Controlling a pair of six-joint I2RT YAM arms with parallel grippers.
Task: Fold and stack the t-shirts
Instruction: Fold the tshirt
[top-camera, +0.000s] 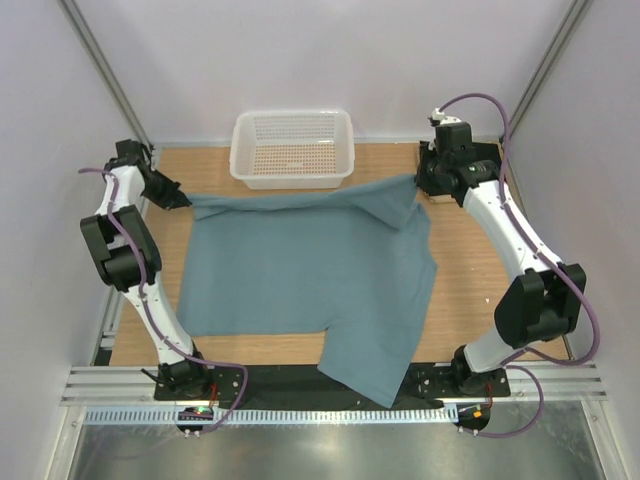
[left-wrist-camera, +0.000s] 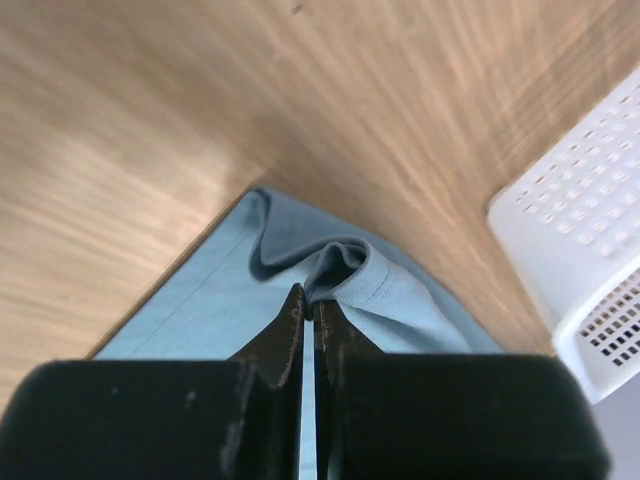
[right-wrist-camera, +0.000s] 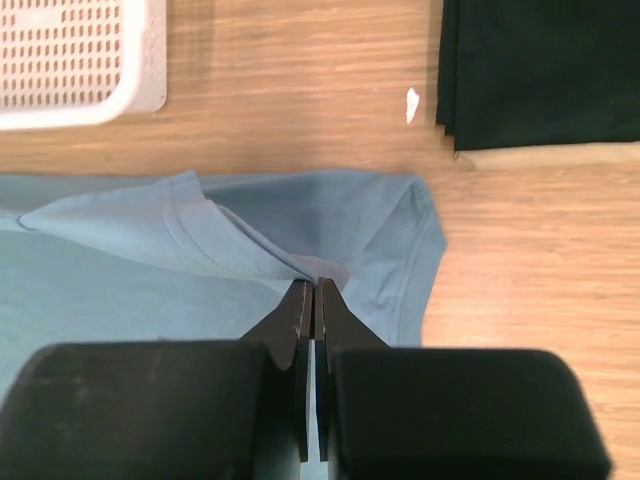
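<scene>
The flat teal cloth (top-camera: 405, 257) beside the sleeve lies below and back. My right gripper draws the raised fold back and down onto that cloth next, then releases.
A large teal-blue t-shirt (top-camera: 300, 260) lies spread over the wooden table, one sleeve draped over the near edge. My left gripper (top-camera: 185, 198) is at the shirt's far left corner, shut on a pinched fold of teal cloth (left-wrist-camera: 345, 265). My right gripper (top-camera: 420, 186) is at the far right corner, shut on a raised ridge of the same shirt (right-wrist-camera: 250, 250) beside a sleeve hem. Its fingertips (right-wrist-camera: 300, 300) nearly touch. A folded black t-shirt (right-wrist-camera: 540, 70) lies on the wood beyond the right gripper. A cream-beige folded edge shows under the black t-shirt.
A white mesh basket (top-camera: 240, 150) stands at the back centre, just beyond the shirt's far edge, and shows in both wrist views (left-wrist-camera: 590, 250) (right-wrist-camera: 150, 60). A small white scrap (right-wrist-camera: 411, 103) lies on the wood. Bare wood (top-camera: 470, 280) flanks the shirt.
</scene>
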